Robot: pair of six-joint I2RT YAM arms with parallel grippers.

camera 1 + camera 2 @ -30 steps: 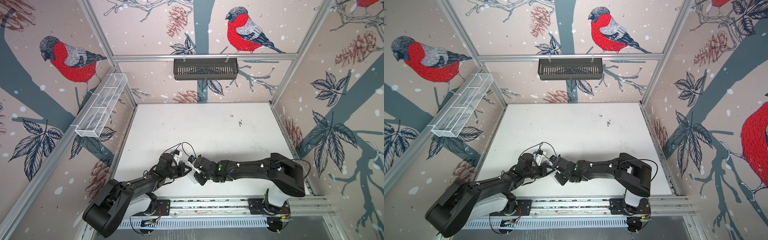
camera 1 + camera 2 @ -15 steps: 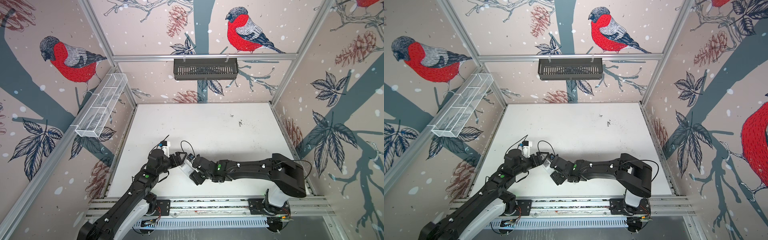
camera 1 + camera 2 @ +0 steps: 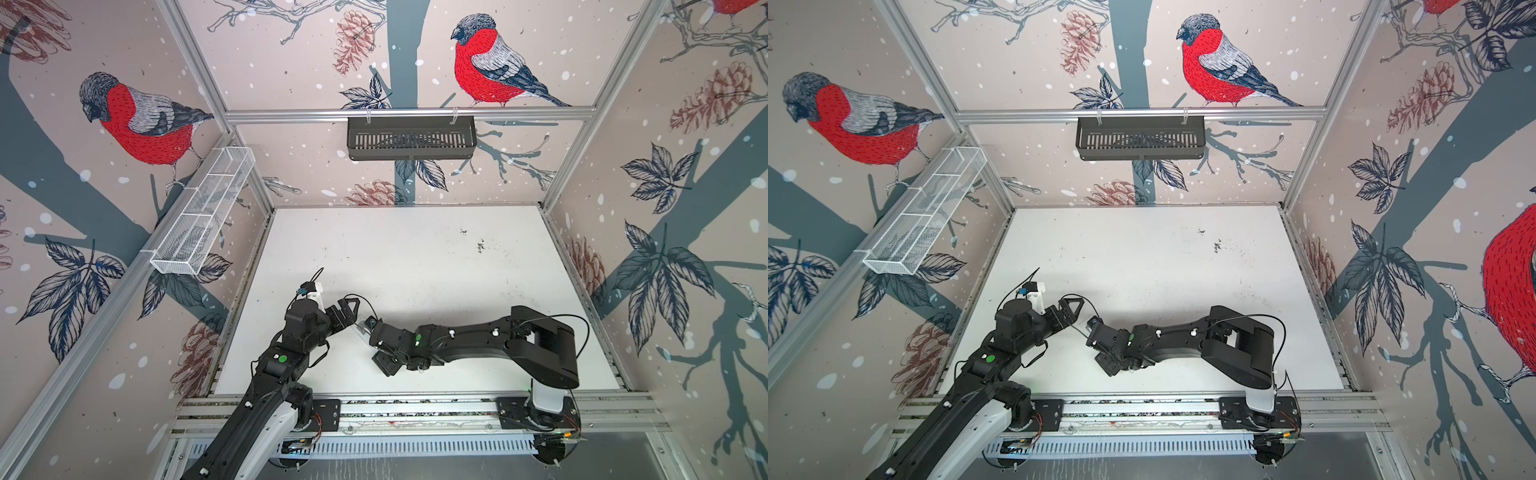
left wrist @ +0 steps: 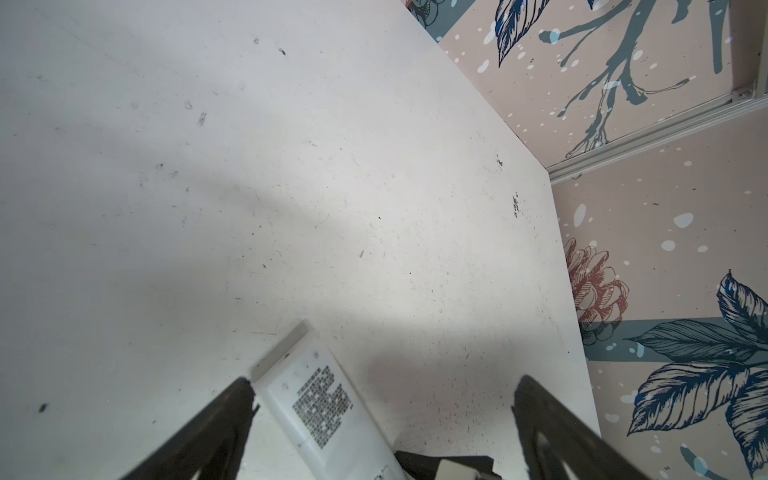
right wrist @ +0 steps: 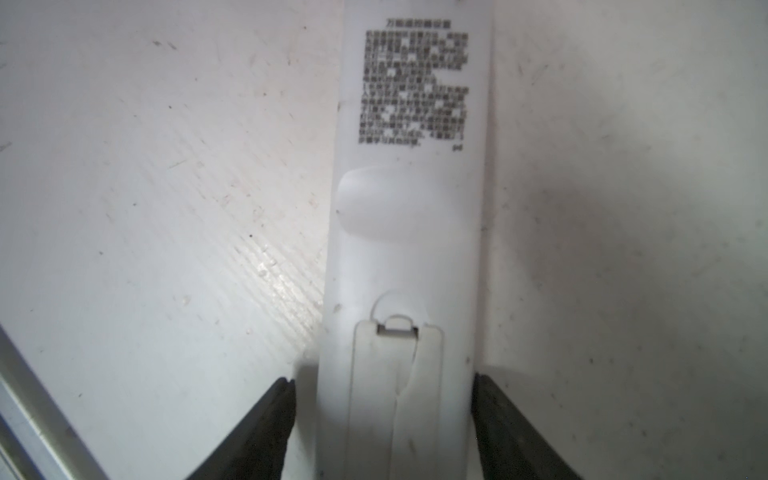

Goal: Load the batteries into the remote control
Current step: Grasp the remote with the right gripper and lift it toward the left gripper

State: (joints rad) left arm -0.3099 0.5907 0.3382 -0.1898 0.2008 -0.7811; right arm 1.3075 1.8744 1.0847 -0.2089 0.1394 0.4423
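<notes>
The left gripper will tilt up toward the right gripper next and close on the remote's printed end (image 3: 360, 326) (image 4: 320, 404), which is between the two grippers, because the cover end is straddled.
The white remote control (image 5: 407, 232) lies back up on the table, with a block of grey print and a closed battery cover (image 5: 395, 374) that carries a crack-like line. My right gripper (image 5: 384, 382) straddles its cover end. One finger touches the edge and the other stands a little off it, so the jaws are open. In both top views the remote control (image 3: 360, 328) (image 3: 1080, 330) shows as a pale sliver between the two grippers. My left gripper (image 4: 384, 384) (image 3: 347, 309) is wide open, and the remote's printed end (image 4: 320, 399) sits beside one finger. The batteries are out of view.
The white table (image 3: 415, 257) is scuffed, with dark specks at the back right. A black slotted basket (image 3: 411, 139) hangs on the back wall and a white wire basket (image 3: 203, 216) on the left wall. An aluminium rail (image 3: 415, 409) runs along the front.
My left gripper went from shut to wide open and drew back up and to the left. My right gripper opened wider around the remote and moved a little to the left.
</notes>
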